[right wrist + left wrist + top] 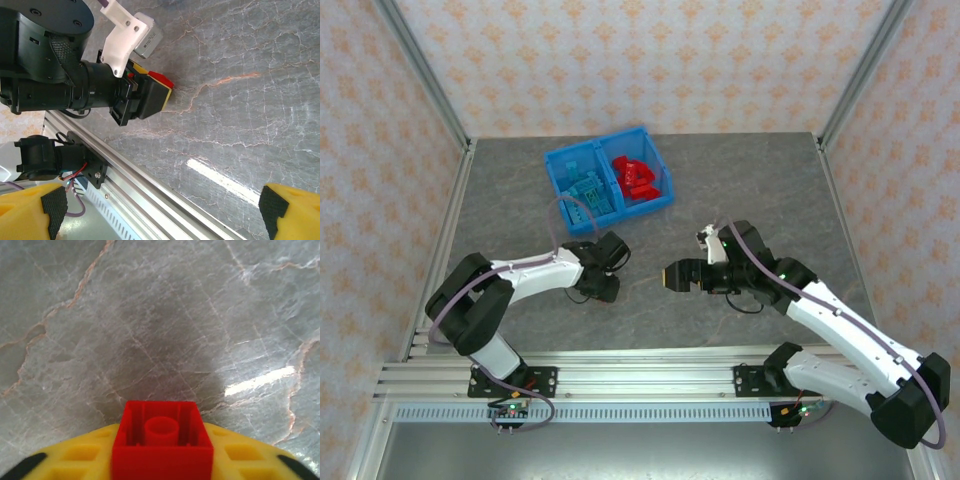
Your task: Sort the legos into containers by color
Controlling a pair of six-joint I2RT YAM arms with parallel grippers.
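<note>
I should first carry the red lego up and outward over the bin's near rim with my left gripper, to release it in the red legos' container.
A red lego sits clamped between the yellow fingers of my left gripper, hollow underside towards the camera, just above the grey table. The left gripper hovers in front of the blue bin. The bin's left container holds light blue legos and its right container holds red legos. My right gripper stands open beside the left one, its pads far apart with nothing between them. In the right wrist view the same red lego pokes out of the left gripper.
An aluminium rail runs along the near table edge and also crosses the right wrist view. Metal frame posts and patterned walls close in the table on the left, right and back.
</note>
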